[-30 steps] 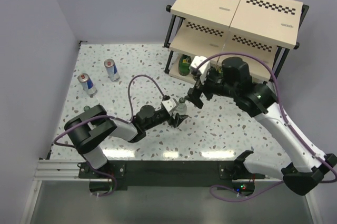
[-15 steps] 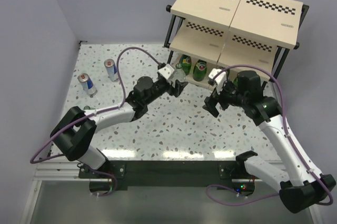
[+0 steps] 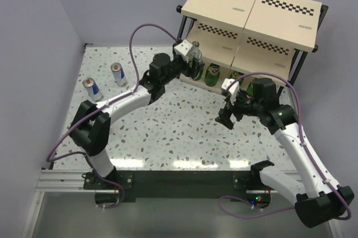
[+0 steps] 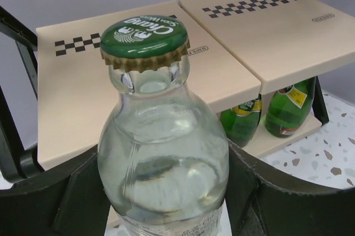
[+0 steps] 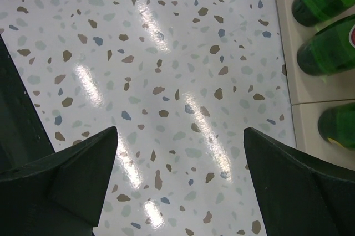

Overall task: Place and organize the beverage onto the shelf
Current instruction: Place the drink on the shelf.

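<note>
My left gripper moves outward over the middle board's end point(image 3: 206, 46) point(image 4: 89, 106) beside the black frame post next. It releases the clear bottle upright there, because that end stands empty.
My left gripper point(image 3: 193, 65) is shut on a clear bottle point(image 3: 194, 55) with a green cap point(image 4: 145, 39), held upright at the left front of the shelf point(image 3: 251, 12), level with its middle board point(image 4: 138, 86). Green bottles point(image 3: 212, 74) stand on the bottom board, also in the left wrist view point(image 4: 288, 108) and the right wrist view point(image 5: 324, 53). My right gripper point(image 3: 225, 116) is open and empty above the tabletop in front of the shelf. Two blue-and-silver cans point(image 3: 118, 74) stand at the far left.
The shelf's black frame post point(image 3: 186, 42) is right beside the held bottle. A purple wall point(image 3: 33, 53) bounds the left side. Speckled tabletop point(image 3: 179, 132) lies between the arms.
My left gripper has carried the clear bottle up and back from the table's middle to the shelf's left front. My right gripper has drawn back from the shelf toward the front.
</note>
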`<state>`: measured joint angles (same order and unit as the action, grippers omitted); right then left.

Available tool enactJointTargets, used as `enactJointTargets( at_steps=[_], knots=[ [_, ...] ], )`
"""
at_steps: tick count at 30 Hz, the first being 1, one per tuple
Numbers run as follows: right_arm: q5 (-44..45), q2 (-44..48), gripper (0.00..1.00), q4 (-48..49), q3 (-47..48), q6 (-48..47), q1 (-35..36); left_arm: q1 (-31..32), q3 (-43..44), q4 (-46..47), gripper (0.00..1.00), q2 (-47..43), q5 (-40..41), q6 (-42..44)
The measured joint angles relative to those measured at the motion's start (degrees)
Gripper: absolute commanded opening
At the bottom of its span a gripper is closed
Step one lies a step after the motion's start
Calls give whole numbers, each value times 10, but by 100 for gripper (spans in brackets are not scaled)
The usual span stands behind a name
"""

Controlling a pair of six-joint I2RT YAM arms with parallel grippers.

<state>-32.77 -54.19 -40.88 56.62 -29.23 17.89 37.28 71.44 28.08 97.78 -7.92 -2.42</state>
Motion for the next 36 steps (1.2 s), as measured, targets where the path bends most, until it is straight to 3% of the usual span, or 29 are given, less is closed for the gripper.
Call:
enactJointTargets(
  at_steps=[18, 36],
  knots=[
    [-9, -2, 99, 2, -14, -4, 0, -23, 197, -63, 0, 104, -22, 0],
    [-13, -2, 99, 2, -17, -4, 0, -27, 261, -82, 0, 144, -28, 1]
  ],
)
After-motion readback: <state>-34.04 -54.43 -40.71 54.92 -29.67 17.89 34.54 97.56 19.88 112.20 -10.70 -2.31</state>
